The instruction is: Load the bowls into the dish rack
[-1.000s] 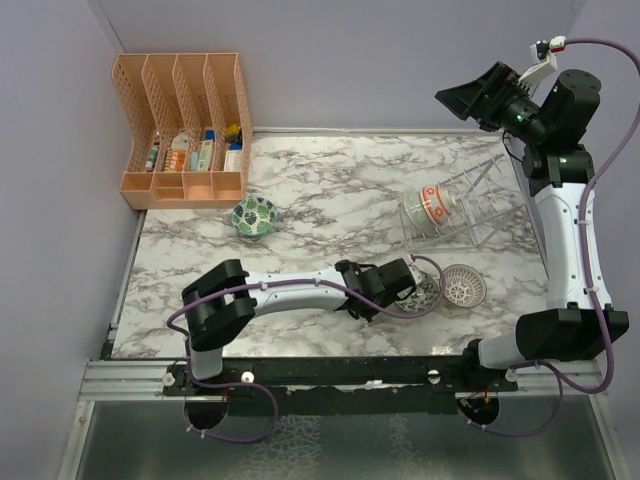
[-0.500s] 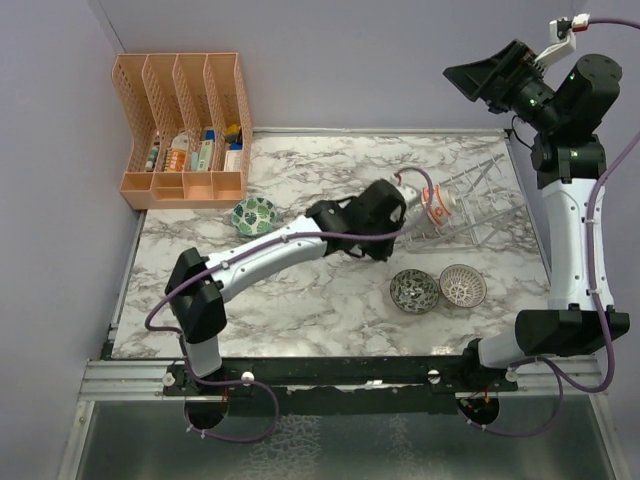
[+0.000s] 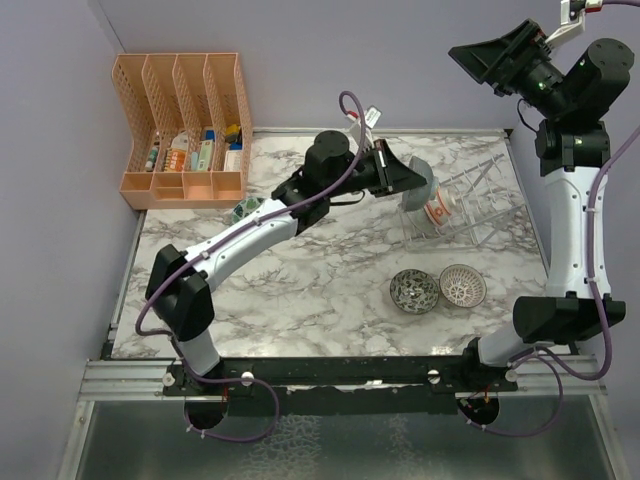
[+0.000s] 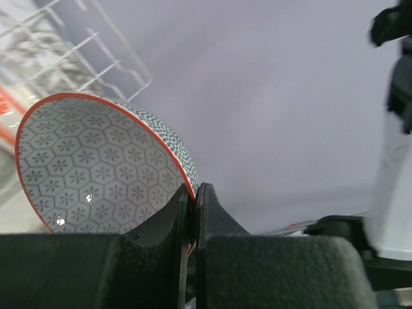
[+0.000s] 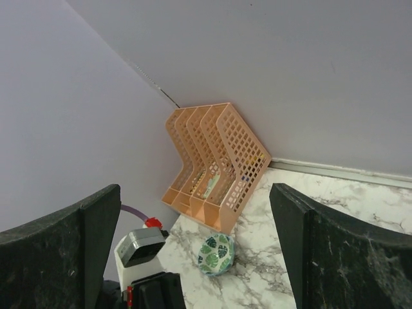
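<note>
The rack's empty slot past the red-orange bowl (image 3: pixel 437 208) is below my left gripper and to its right in the top view, so I need to move over, lower and release next.
My left gripper (image 3: pixel 407 175) is shut on the rim of a light blue-grey bowl (image 3: pixel 423 181) and holds it in the air at the left end of the clear dish rack (image 3: pixel 478 205). In the left wrist view the fingers (image 4: pixel 212 222) pinch the red-edged rim of this hexagon-patterned bowl (image 4: pixel 90 170), with rack wires (image 4: pixel 96 58) behind. A red-orange bowl (image 3: pixel 437 208) sits in the rack. A dark speckled bowl (image 3: pixel 413 290) and a pink-white lattice bowl (image 3: pixel 462 285) lie on the table in front. A green-leaf bowl (image 3: pixel 246 211) (image 5: pixel 217 253) lies near the organizer, partly behind the left arm. My right gripper (image 3: pixel 497 55) (image 5: pixel 196 248) is open, empty and raised high.
An orange four-slot file organizer (image 3: pixel 185 130) (image 5: pixel 215 164) stands at the back left corner. The marble table (image 3: pixel 320 290) is bounded by purple walls at the back and both sides. The left arm's wrist camera (image 5: pixel 138 248) shows below my right gripper.
My left gripper has carried the blue-grey bowl from the front of the table, beside the dark speckled bowl, up and back to the rack's left end. The right arm has risen slightly.
</note>
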You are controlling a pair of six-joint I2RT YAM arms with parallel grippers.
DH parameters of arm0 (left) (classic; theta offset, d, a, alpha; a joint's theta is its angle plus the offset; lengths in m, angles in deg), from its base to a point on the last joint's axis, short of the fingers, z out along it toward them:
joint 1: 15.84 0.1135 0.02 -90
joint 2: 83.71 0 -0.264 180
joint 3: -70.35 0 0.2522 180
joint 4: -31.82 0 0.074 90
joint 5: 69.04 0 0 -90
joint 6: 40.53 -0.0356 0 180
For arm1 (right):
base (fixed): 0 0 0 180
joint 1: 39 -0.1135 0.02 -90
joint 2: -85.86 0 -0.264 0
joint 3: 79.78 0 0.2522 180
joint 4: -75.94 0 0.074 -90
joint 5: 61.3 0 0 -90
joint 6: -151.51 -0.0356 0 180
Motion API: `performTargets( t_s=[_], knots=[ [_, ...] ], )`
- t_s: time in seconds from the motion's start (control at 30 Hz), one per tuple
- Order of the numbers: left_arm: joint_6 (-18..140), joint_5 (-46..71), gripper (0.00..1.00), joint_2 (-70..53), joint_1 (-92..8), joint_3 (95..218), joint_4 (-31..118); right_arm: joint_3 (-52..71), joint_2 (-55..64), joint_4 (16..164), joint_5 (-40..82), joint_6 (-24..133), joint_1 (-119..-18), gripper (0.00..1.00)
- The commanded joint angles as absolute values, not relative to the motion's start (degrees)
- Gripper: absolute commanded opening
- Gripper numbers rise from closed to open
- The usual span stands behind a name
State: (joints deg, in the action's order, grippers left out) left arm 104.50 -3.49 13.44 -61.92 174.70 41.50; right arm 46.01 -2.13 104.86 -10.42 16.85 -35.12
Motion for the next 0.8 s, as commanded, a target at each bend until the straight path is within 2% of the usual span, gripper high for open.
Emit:
performTargets(
  t_s=[0.0, 0.3, 0.77],
  knots=[
    [126.54, -9.15, 0.00, 17.29, -60.68, 171.01, 11.90, 47.74, -2.71, 103.15, -13.77, 15.69, -33.69, 1.00],
    [151.15, 1.14, 0.00, 30.27, -60.58, 170.34, -12.52, 47.24, -1.81, 103.48, -15.06, 16.17, -33.37, 1.00],
    [157.45, 10.16, 0.00, 44.45, -63.12, 184.25, -14.44, 45.95, -2.04, 103.42, -16.08, 17.23, -33.12, 1.00]
  ],
)
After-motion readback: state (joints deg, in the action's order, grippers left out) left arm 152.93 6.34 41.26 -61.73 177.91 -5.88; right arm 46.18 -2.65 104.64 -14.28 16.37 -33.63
